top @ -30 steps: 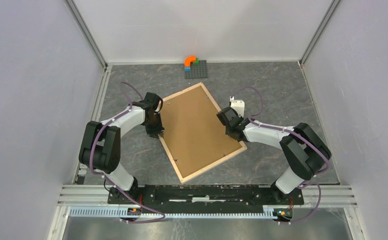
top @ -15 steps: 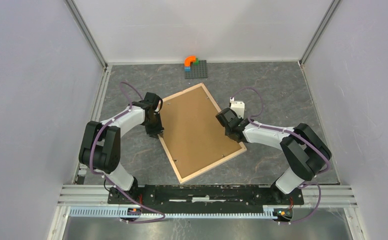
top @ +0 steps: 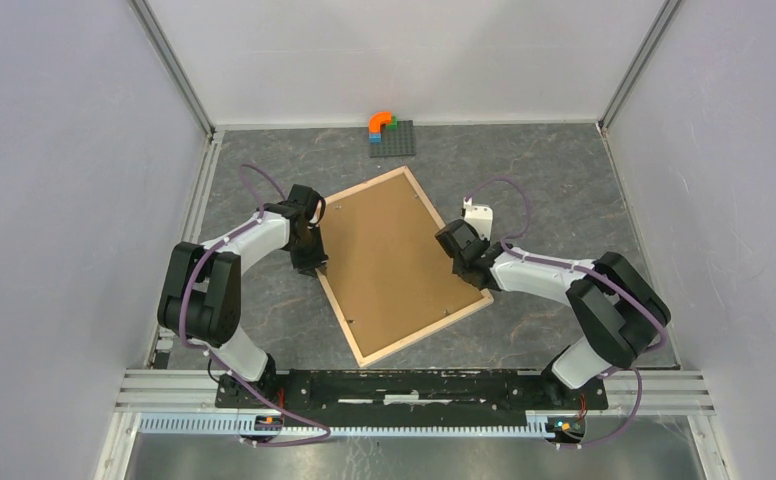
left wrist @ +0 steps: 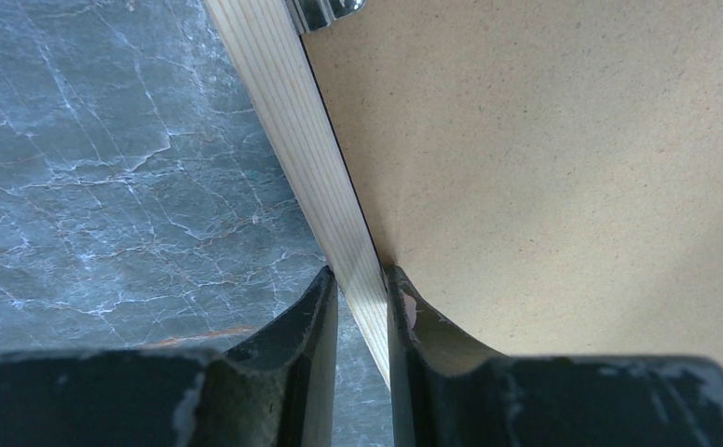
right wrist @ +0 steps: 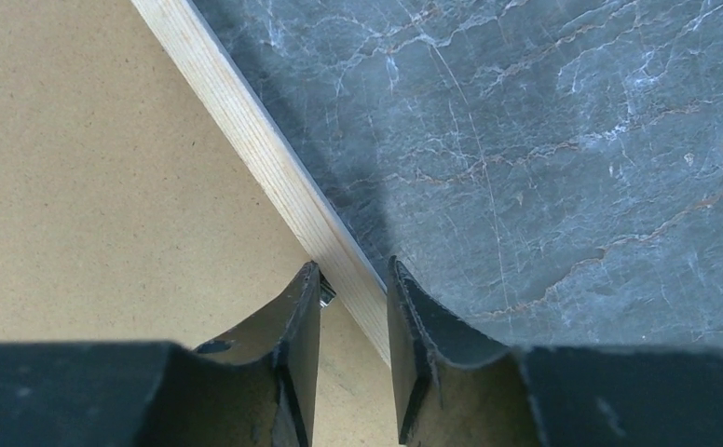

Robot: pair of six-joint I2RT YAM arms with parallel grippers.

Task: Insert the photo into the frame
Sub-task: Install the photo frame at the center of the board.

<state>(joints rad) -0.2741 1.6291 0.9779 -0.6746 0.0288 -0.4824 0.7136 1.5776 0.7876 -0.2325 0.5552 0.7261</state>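
Observation:
My left gripper will next slide the pinched bar of the frame (top: 341,318) outward toward the dark grey baseplate (top: 393,142) and then let go, because the frame lies crooked on the tabletop.
The frame (top: 341,318), pale wood with narrow rails, lies face down and askew on the grey marble table. The plain brown backing board (top: 394,260) fills it. The photo is hidden. My left gripper (top: 312,262) is shut on the frame's left rail; in the left wrist view the fingers (left wrist: 362,279) pinch the rail (left wrist: 293,121) beside the board (left wrist: 544,168). My right gripper (top: 467,268) straddles the right rail. In the right wrist view its jaws (right wrist: 351,275) stand slightly apart around the rail (right wrist: 246,130), with a small metal clip (right wrist: 325,296) by the left finger.
A dark grey baseplate (top: 391,138) with an orange arch and small coloured bricks stands at the back, just beyond the frame's far corner. White walls close in the table on three sides. A metal tab (left wrist: 325,9) sits on the board's edge near the left rail.
My right gripper has shifted a little along the right rail toward the near side. The left arm and the frame have hardly moved.

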